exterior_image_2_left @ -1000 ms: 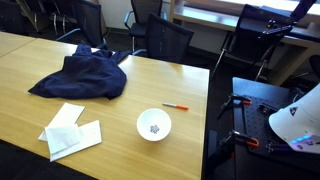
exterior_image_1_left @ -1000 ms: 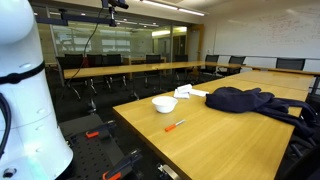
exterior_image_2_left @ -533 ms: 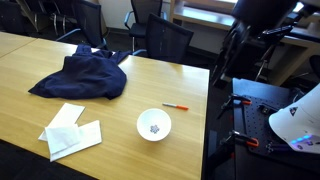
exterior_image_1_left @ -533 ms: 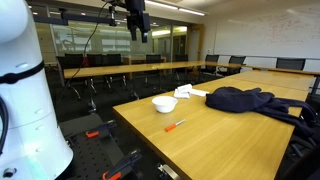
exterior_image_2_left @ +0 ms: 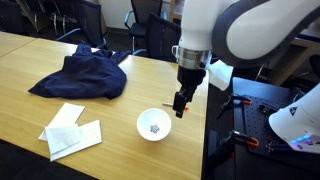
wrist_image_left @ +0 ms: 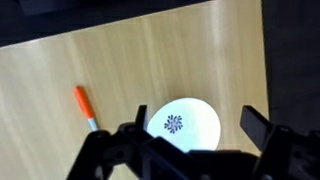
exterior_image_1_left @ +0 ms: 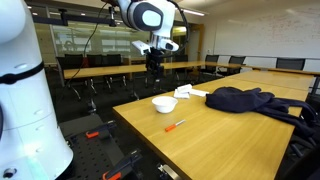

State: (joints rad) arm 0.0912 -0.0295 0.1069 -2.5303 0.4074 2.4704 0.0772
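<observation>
My gripper moves outward and down over the bowl's rim by the pen [exterior_image_2_left: 165, 113] next to close, since bare table leaves finger room between bowl [exterior_image_2_left: 153, 125] and orange pen.
A white bowl [exterior_image_1_left: 164, 103] [exterior_image_2_left: 153, 125] with a dark pattern inside stands on the wooden table [exterior_image_1_left: 220, 140] [exterior_image_2_left: 120, 105]. My gripper [exterior_image_1_left: 155, 66] [exterior_image_2_left: 181, 104] hangs above the table beside the bowl, open and holding nothing. In the wrist view the bowl [wrist_image_left: 180, 110] lies straight below, between the gripper [wrist_image_left: 193, 126] fingers. An orange pen [exterior_image_1_left: 175, 125] [wrist_image_left: 85, 106] lies on the table just beside the bowl; in an exterior view the gripper partly hides it.
A dark blue garment [exterior_image_1_left: 240, 98] [exterior_image_2_left: 82, 75] and white folded papers [exterior_image_1_left: 187, 92] [exterior_image_2_left: 70, 132] lie farther along the table. Office chairs [exterior_image_2_left: 160, 38] ring the table. Orange-handled tools [exterior_image_1_left: 95, 132] [exterior_image_2_left: 245, 140] rest on the black base by the table's end.
The arm has swung into both exterior views and come down from high up to hang over the table by the bowl. The jaws have stayed open.
</observation>
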